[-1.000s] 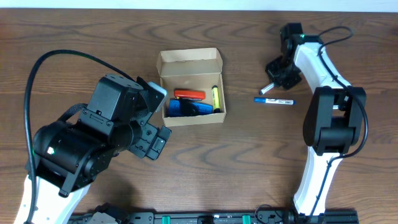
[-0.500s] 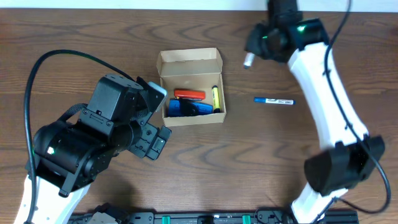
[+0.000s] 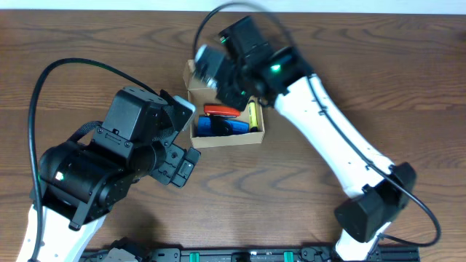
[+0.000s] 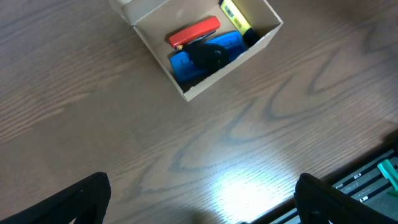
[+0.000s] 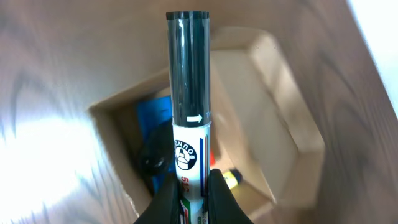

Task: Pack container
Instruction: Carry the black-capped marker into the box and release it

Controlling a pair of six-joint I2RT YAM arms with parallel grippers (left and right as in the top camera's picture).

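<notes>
The right gripper lowers the white marker onto the bare bottom of the box between the red item and the lid flap next and releases it.
The container (image 3: pixel 227 139) is a small tan cardboard box, lid flap open, at the table's middle. It holds a red item (image 3: pixel 222 110), a blue item (image 3: pixel 212 128) and a yellow highlighter (image 3: pixel 252 115). My right gripper (image 3: pixel 220 73) is shut on a white marker with a black cap (image 5: pixel 191 93) and hangs over the open box (image 5: pixel 273 106), blurred by motion. In the right wrist view the gripper (image 5: pixel 191 193) holds the marker's body. My left gripper (image 3: pixel 180 161) is open and empty, left of the box. The left wrist view (image 4: pixel 202 208) shows the box (image 4: pixel 217 76) ahead.
My right arm (image 3: pixel 328 138) stretches from the front right across the table to the box. My left arm's bulky body (image 3: pixel 95 167) fills the left front. A black rail (image 3: pixel 240 255) runs along the table's front edge.
My right arm has swung left from the table's far right side to above the box, carrying the marker. The left arm has not moved.
</notes>
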